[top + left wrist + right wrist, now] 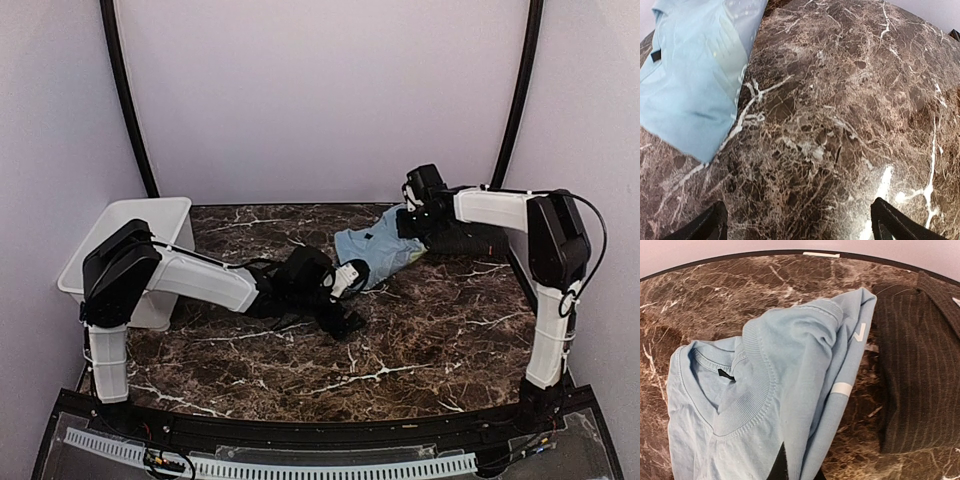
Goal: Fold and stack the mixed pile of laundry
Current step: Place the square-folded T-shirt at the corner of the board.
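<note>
Next, my right gripper lifts to the right in the top view, then comes down and releases the T-shirt (368, 250). The black pinstriped shirt (466, 238) lies below on that side.
The light blue T-shirt (368, 250) hangs folded from my right gripper over the table's centre right, its ribbed collar (747, 400) facing the right wrist camera. My right gripper (412, 226) is shut on a fold of this T-shirt (805, 355), and the cloth runs up from between the black fingertips (781, 466). A black pinstriped shirt (920, 370) lies just right of it, partly under the right arm (470, 240). My left gripper (342, 300) hovers low over bare marble left of the T-shirt. Its jaws (797, 220) are wide open and empty, and the T-shirt's edge (695, 85) lies ahead to the left.
A white plastic bin (130, 235) stands at the table's back left corner, beside the left arm's shoulder. The brown marble tabletop (430, 340) is ringed by pale walls, with two black poles at the back.
</note>
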`<state>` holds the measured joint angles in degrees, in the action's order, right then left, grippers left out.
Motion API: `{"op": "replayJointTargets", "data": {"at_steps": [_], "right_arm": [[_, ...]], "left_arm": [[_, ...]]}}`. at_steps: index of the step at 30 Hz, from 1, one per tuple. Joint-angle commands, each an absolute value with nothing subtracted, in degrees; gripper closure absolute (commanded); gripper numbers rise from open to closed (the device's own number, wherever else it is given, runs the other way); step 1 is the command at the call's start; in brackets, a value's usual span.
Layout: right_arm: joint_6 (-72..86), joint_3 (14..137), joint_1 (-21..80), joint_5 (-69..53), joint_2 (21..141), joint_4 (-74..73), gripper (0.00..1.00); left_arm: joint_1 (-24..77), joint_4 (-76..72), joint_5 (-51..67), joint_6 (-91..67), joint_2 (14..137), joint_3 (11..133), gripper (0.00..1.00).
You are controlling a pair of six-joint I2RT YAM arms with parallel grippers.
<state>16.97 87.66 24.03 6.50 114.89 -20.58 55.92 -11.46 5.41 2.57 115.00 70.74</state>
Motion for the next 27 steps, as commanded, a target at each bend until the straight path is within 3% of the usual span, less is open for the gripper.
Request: {"op": "replayJointTargets", "data": {"at_steps": [1, 27], "right_arm": [[10.28, 92.32, 21.51, 10.67, 114.79, -21.83, 1.0], [1.64, 108.89, 15.54, 18.63, 113.63, -28.44, 1.0]], "left_arm": [[55.82, -12.4, 6.68, 0.4, 110.17, 67.87, 0.01], [54.85, -14.17, 5.27, 0.88, 108.59, 63.83, 0.01]]}}
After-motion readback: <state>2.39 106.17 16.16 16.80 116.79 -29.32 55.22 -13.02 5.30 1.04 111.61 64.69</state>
